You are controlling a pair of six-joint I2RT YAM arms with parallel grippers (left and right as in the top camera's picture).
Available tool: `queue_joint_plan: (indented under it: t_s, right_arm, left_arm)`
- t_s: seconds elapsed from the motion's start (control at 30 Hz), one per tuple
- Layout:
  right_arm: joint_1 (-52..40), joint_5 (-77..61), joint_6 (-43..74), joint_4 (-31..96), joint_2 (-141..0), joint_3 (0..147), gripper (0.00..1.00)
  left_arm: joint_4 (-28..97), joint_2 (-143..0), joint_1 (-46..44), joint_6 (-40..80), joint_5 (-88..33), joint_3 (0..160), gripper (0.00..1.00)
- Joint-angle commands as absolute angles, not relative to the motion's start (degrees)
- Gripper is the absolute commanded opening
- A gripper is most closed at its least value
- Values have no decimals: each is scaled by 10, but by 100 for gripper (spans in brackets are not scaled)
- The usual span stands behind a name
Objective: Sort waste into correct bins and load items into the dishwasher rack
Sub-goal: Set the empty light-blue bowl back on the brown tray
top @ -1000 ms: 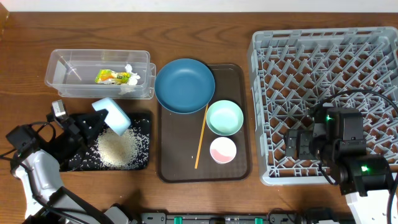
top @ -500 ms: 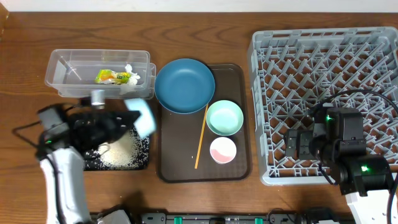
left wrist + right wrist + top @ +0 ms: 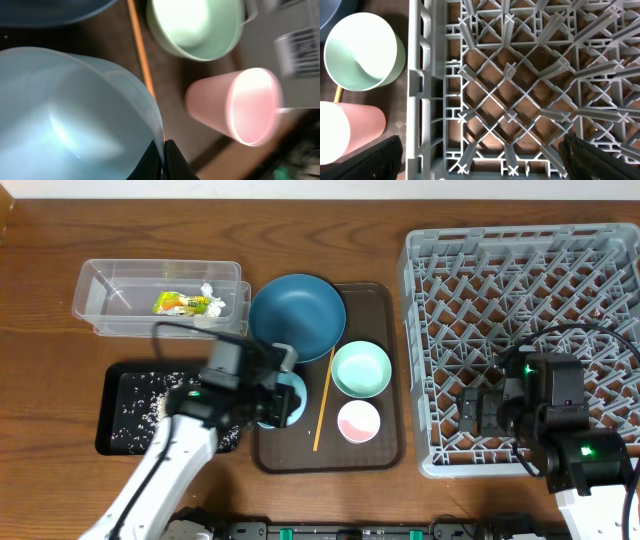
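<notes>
My left gripper will next lower the pale-blue bowl [image 3: 292, 402] onto the brown tray beside the wooden stick [image 3: 323, 400] and then open, because the bowl is already empty.
My left gripper [image 3: 268, 392] is shut on the rim of the pale-blue bowl [image 3: 292, 402] and holds it over the left part of the brown tray. In the left wrist view the bowl [image 3: 65, 115] fills the left side, with its rim pinched between the fingers [image 3: 164, 160]. The dark-blue plate [image 3: 297, 317], mint-green bowl [image 3: 361, 368], pink bowl [image 3: 359, 421] and wooden stick [image 3: 323, 400] are on the brown tray. Rice grains [image 3: 135, 395] lie in the black tray [image 3: 108, 435]. The wrapper [image 3: 180, 303] and tissue [image 3: 208, 292] are in the clear tub [image 3: 95, 290]. My right gripper [image 3: 482, 162] is open over the grey rack [image 3: 520, 310].
The brown serving tray [image 3: 385, 450] sits between the black tray and the rack. My left arm crosses the black tray's right side. The right wrist view shows the rack's left wall [image 3: 417, 90] beside the mint-green bowl [image 3: 362, 52] and pink bowl [image 3: 345, 132].
My left arm has swung right from over the black tray to over the brown tray, carrying the pale-blue bowl. The right arm has not moved.
</notes>
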State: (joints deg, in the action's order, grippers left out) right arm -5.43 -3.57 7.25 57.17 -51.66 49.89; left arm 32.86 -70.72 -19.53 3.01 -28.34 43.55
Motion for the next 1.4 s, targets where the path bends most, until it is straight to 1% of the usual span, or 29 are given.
queue_joint_plan:
  t_s: [0.0,0.13,0.27,0.37,0.43,0.5,0.57,0.7,0.83,0.87,0.9,1.03,1.37]
  right_arm:
    - [-52,-32,77,570,-517,509,99]
    - [-52,-32,77,571,-517,509,99]
    - [-52,-32,77,572,-517,509,99]
    - [-52,-32,77,572,-517,509,99]
    - [-52,-32,77,572,-517,509,99]
    - [-52,-32,77,572,-517,509,99]
    - [-52,-32,77,573,-517,509,99]
    - [-52,-32,77,573,-517,509,99]
    - [-52,-32,77,573,-517,509,99]
    - [-52,-32,77,573,-517,509,99]
    - [-52,-32,77,573,-517,509,99]
    - [-52,-32,77,573,-517,509,99]
    - [-52,-32,77,573,-517,509,99]
  left_arm:
    - [309,-738,-236,31,-157,449,6]
    - [279,-777,-259,31,-155,449,6]
    - [275,-807,-261,36,-154,449,6]
    - [275,-814,-261,38,-154,449,8]
    - [275,-811,-261,38,-154,449,11]
    - [273,-808,-261,38,-156,449,17]
    - [273,-799,-261,38,-160,450,29]
    - [276,-775,-261,54,-160,454,33]
    - [278,-732,-261,76,-160,463,43]
    - [277,-719,-261,80,-161,466,49]
    - [276,-705,-261,81,-168,469,52]
    - [244,-664,-262,93,-227,470,55]
    - [236,-707,-303,132,-229,480,55]
